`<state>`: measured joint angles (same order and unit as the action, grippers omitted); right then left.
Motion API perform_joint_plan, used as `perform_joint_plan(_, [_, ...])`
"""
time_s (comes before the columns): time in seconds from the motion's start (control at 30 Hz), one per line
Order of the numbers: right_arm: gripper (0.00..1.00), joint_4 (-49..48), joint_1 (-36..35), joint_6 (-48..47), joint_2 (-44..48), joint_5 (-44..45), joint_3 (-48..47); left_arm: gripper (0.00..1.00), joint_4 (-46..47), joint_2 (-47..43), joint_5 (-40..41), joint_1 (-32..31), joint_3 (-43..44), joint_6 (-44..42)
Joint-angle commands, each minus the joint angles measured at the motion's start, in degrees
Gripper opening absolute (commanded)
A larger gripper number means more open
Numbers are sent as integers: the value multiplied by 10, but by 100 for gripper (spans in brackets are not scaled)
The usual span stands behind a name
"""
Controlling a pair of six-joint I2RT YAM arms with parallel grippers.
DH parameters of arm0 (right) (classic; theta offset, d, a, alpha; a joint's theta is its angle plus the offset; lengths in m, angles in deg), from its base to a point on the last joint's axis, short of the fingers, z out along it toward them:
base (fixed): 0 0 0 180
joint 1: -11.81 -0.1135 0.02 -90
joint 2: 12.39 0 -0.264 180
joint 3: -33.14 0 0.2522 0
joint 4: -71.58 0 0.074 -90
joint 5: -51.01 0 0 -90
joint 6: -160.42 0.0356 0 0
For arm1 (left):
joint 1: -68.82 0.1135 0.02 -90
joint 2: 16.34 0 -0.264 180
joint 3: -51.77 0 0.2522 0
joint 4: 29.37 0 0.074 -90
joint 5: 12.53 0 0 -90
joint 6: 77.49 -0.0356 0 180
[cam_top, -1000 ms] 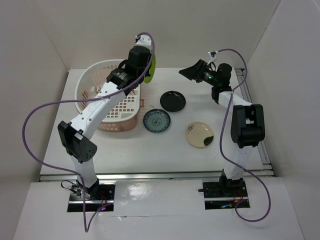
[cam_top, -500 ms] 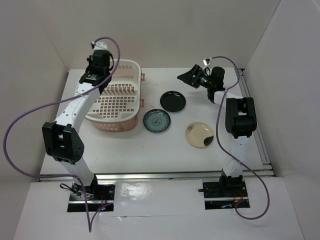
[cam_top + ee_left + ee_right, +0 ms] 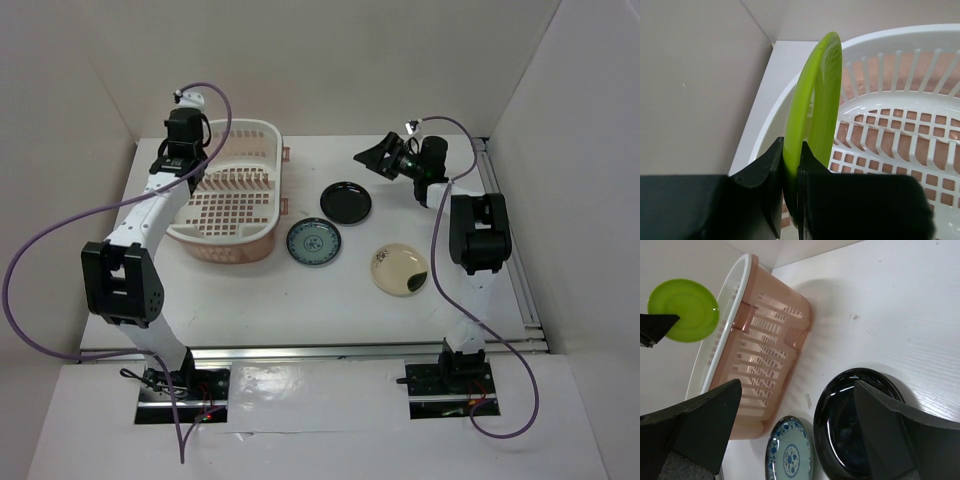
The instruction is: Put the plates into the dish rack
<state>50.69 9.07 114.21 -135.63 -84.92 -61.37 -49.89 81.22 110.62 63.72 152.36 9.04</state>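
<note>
I'll next lower my left gripper into the rack and release the green plate at the peg row's end by the wall, since that end is below it.
My left gripper is shut on the rim of the lime green plate, which stands on edge over the far left part of the pink dish rack. From above, the left gripper hides that plate. The right wrist view shows the green plate above the rack. My right gripper hangs open behind the black plate, holding nothing. The blue-patterned plate and the cream plate lie flat on the table. Under the open right gripper I see the black plate and the blue plate.
The rack stands at the back left, close to the left wall. White walls enclose the table on three sides. Purple cables loop from both arms. A metal rail runs along the near edge.
My left arm has swung left with the green plate, from the rack's far right corner to its far left side. The right gripper shifted slightly and stays open.
</note>
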Motion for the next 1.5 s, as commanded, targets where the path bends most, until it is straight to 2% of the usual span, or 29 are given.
perform_joint_plan(0.0, [100,-21,2,0,-6,-8,-22,0,73,16,-17,11,-6,-37])
perform_joint_plan(0.43, [100,-21,12,-5,-11,-20,-27,0,111,68,-49,17,-4,-88])
perform_joint_plan(1.13, [100,-26,18,0,-29,-25,-38,0,105,133,-43,27,8,-56])
perform_joint_plan(1.47, [100,-31,18,0,-23,-30,-26,0,86,149,-71,45,28,-30])
